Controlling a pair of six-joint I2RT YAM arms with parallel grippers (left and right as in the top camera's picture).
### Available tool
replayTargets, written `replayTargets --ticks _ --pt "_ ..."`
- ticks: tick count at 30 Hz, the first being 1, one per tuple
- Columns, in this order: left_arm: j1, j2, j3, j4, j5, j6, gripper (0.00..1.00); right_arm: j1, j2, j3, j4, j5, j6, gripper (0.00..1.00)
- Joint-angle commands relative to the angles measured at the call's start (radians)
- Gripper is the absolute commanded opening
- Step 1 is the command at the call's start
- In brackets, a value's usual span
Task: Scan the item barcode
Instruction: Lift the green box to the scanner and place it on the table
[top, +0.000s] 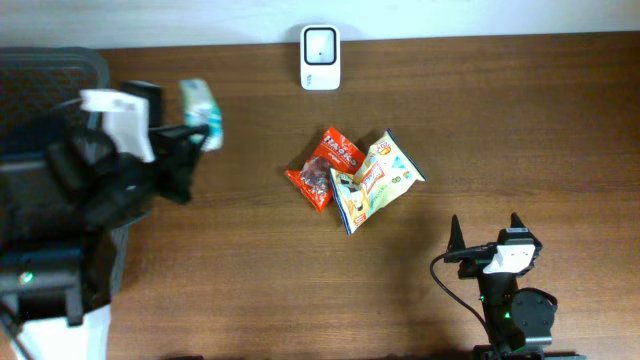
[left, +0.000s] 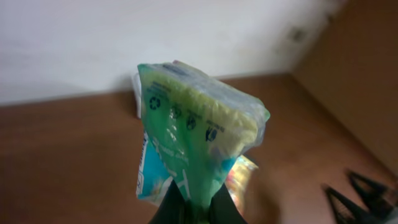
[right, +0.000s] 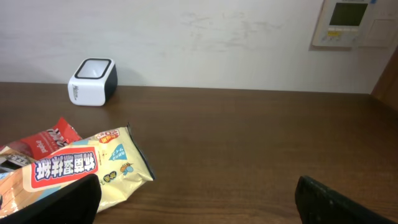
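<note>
The left gripper moves toward the scanner (top: 320, 57) next, then down onto the tabletop beside the red packet, as that spot is bare, and releases the green packet.
My left gripper (top: 193, 137) is shut on the bottom end of a green and teal snack packet (top: 201, 110), which it holds up off the table at the far left. In the left wrist view the packet (left: 199, 134) stands upright and fills the middle, above my gripper (left: 194, 210). The white barcode scanner (top: 320, 57) stands at the table's back edge, well to the right of the held packet; the right wrist view shows the scanner (right: 93, 81) too. My right gripper (top: 485, 237) rests open near the front right, its fingers (right: 65, 202) wide apart with nothing between them.
A red packet (top: 324, 168) and a yellow packet (top: 376, 180) lie overlapping mid-table; the yellow packet (right: 81, 171) sits just ahead of my right gripper's left finger. A wall panel (right: 348, 22) hangs behind. A dark grey plastic basket (top: 45, 85) stands at the left edge.
</note>
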Motion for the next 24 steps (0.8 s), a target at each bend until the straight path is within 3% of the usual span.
replayTargets --ticks 1,13,24 --pt "-0.142 0.068 0.000 -0.016 0.009 -0.008 0.00 -0.006 -0.008 -0.009 -0.002 0.009 -0.002 0.99" --pt "-0.506 0.357 0.000 0.007 -0.428 -0.009 0.00 -0.006 -0.008 -0.009 -0.002 0.009 -0.002 0.99" --pt "-0.627 0.692 0.000 0.088 -0.682 -0.035 0.00 -0.006 -0.008 -0.009 -0.002 0.009 -0.002 0.99"
